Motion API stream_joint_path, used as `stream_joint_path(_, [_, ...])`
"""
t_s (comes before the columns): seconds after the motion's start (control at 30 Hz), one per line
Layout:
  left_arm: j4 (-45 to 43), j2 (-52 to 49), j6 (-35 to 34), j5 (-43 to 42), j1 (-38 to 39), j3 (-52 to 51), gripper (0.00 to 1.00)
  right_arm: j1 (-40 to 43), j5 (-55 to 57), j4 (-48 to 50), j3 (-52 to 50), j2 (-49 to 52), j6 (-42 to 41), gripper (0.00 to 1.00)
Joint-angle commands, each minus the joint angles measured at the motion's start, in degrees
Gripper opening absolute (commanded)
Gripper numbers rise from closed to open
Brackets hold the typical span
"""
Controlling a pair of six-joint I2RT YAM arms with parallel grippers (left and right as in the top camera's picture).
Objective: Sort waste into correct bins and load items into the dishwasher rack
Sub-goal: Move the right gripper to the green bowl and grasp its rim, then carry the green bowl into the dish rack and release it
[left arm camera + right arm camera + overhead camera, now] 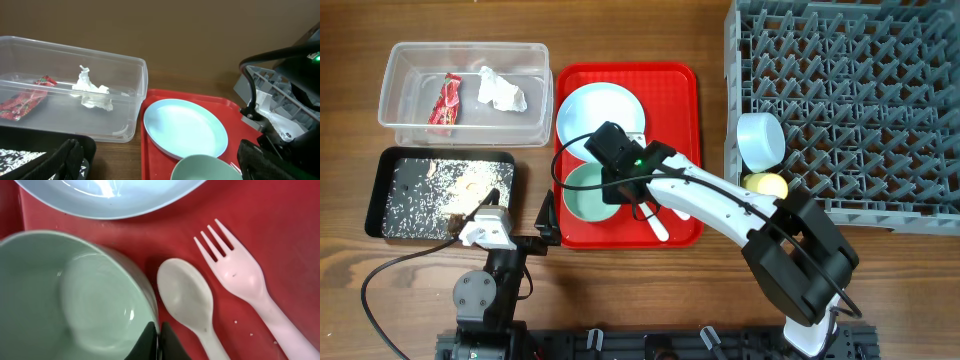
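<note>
Next, I lift my right gripper over the rack wires beyond the light blue bowl to release, as they lie outward and to its right in the overhead view.
My right gripper (620,190) (159,340) is shut on the right rim of the pale green bowl (582,195) (65,295) (205,169) on the red tray (685,80). The white spoon (187,295) and fork (235,265) lie beside the bowl. The light blue plate (600,112) (185,127) lies behind it. The red wrapper (446,103) (22,102) and white napkin (500,90) (92,92) are in the clear tub (460,52). Food scraps (440,195) lie in the black tray (390,160). My left gripper (518,210) (162,165) is open and empty between the black tray and the red tray.
The grey dishwasher rack (840,100) fills the right side. A light blue bowl (760,138) and a yellow cup (767,185) sit at its left edge. My right arm stretches from the front right across the red tray's near corner.
</note>
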State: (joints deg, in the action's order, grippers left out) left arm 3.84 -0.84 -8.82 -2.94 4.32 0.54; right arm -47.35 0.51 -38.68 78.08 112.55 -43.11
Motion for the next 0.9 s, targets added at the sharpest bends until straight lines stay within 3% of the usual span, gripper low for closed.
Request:
stream_joint_path(0.0, [0.31,0.31,0.92,-0.59,-0.52,-0.22,1.0,-0.02,1.44,0.35,0.17,0.61,-0.57,0.06])
stream_joint_path(0.3, [0.31,0.31,0.92,-0.59,-0.52,-0.22,1.0,-0.02,2.36,-1.05,0.24,-0.33,-0.35,0.04])
stream_joint_path(0.47, [0.31,0.31,0.92,-0.59,-0.52,-0.22,1.0,0.0,7.56,-1.44,0.26,-7.34,2.82,0.04])
stream_joint_path(0.87, [0.31,0.31,0.92,-0.59,-0.52,-0.22,1.0,3.34,39.12,-7.96,0.24,-32.15,14.93,0.04])
